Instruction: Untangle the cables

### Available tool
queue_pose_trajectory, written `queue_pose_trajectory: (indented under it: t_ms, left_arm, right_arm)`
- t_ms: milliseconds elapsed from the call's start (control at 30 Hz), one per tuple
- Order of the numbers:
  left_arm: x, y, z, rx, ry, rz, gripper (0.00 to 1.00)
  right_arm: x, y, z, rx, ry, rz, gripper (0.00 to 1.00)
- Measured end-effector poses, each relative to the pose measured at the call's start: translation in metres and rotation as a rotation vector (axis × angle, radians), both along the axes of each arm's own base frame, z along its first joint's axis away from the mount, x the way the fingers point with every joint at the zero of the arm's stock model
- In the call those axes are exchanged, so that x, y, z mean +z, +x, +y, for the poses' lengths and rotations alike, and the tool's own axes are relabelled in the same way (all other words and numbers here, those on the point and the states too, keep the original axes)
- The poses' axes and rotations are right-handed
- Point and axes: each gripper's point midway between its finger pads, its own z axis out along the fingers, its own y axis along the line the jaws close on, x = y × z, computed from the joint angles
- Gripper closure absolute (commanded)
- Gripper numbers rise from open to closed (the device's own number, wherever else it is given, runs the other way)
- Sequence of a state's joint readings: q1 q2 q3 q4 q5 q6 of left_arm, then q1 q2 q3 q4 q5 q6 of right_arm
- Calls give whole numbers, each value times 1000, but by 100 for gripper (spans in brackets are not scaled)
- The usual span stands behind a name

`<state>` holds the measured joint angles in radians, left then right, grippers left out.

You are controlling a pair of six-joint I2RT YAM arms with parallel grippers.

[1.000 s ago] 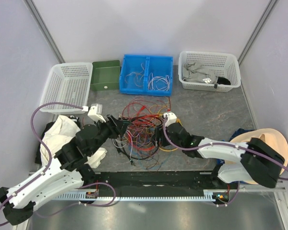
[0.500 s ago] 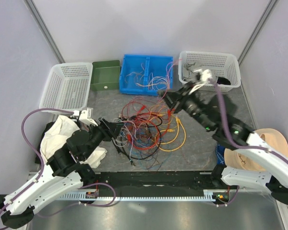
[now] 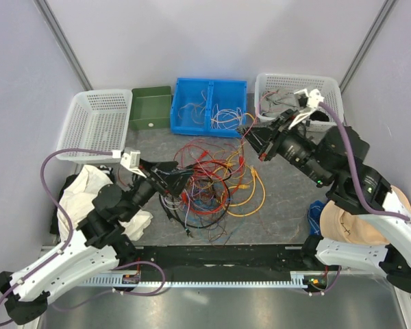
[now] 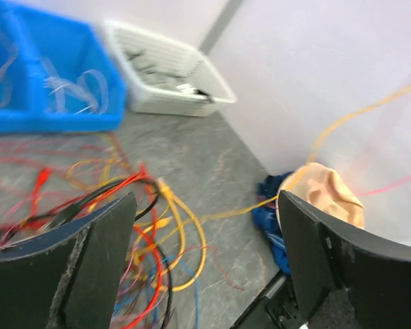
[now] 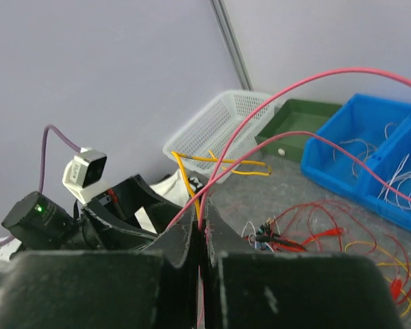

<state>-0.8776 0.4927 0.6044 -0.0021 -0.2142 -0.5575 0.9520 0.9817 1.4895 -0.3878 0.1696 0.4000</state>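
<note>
Next I will bring my left gripper down across the tangle, to the right in the top view, onto the thin yellow cable, since my right gripper holds it raised.
The cables [image 3: 205,181] lie in a tangle of red, orange, yellow, blue and black wires in the middle of the table. My left gripper [image 3: 168,175] is open and empty at the tangle's left side; in the left wrist view [image 4: 204,205] its fingers stand wide apart above red and yellow cables [image 4: 185,233]. My right gripper [image 3: 250,137] is raised at the tangle's back right. In the right wrist view [image 5: 202,226] it is shut on a pink wire [image 5: 356,68] and a yellow wire [image 5: 219,161] that run out of the jaws.
A blue bin [image 3: 209,103] holding wires, a green bin [image 3: 151,107] and two white baskets [image 3: 96,123] [image 3: 300,101] line the back. A white cloth [image 3: 82,192] lies left. A beige hat [image 3: 342,223] and a blue cloth [image 3: 315,209] lie right.
My right arm rose from the tangle and swung to the back right, drawing wires up with it. My left gripper shifted slightly at the tangle's left side.
</note>
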Motion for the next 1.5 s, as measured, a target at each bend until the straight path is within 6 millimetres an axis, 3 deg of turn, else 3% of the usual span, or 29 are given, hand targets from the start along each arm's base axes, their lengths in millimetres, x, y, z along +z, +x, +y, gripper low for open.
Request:
queue_pose_trajectory:
  t_ms: [133, 267, 467, 733, 867, 967, 1000, 1100, 1167, 1200, 1233, 1267, 1300, 1333, 1400, 1500]
  left_arm:
    - [4, -3, -30, -123, 3, -105, 6]
    - [0, -6, -56, -232, 34, -176, 5]
    - [-18, -8, -86, -333, 107, -221, 4]
    - [-47, -2, -112, -393, 193, -205, 15]
    - [-56, 1, -123, -408, 211, -192, 36]
    - [-61, 3, -126, -406, 229, -187, 77]
    - [-61, 5, -126, -397, 233, -186, 98]
    - [-53, 15, -120, -333, 262, -182, 98]
    - [-37, 25, -109, -259, 281, -186, 98]
    - [-27, 29, -103, -217, 287, -190, 98]
    - [-17, 33, -95, -174, 293, -192, 98]
    - [-2, 38, -86, -120, 297, -196, 98]
    - [11, 42, -78, -79, 302, -198, 98]
    - [27, 45, -71, -38, 303, -203, 98]
    - [57, 51, -53, 47, 304, -207, 98]
    - [88, 54, -35, 127, 297, -208, 98]
  right_arm:
    - [-22, 4, 12, 16, -61, 51, 100]
    - [-26, 2, 11, 27, -74, 72, 100]
    - [-6, -10, 6, 65, -38, 57, 100]
    - [15, -26, -5, 99, 7, 32, 100]
    - [17, -32, -11, 109, 12, 27, 100]
    - [17, -36, -16, 109, 11, 28, 100]
    - [17, -37, -18, 107, 11, 28, 100]
    - [16, -40, -28, 89, 16, 22, 99]
    - [11, -42, -40, 60, 23, 19, 96]
    - [5, -43, -46, 44, 22, 23, 93]
    - [0, -44, -52, 29, 26, 22, 81]
    - [-6, -45, -58, 15, 24, 25, 69]
    - [-10, -46, -64, 1, 27, 28, 45]
    - [-16, -47, -70, -14, 29, 24, 35]
    - [-28, -48, -77, -36, 27, 37, 20]
    - [-53, -44, -79, -62, -6, 73, 10]
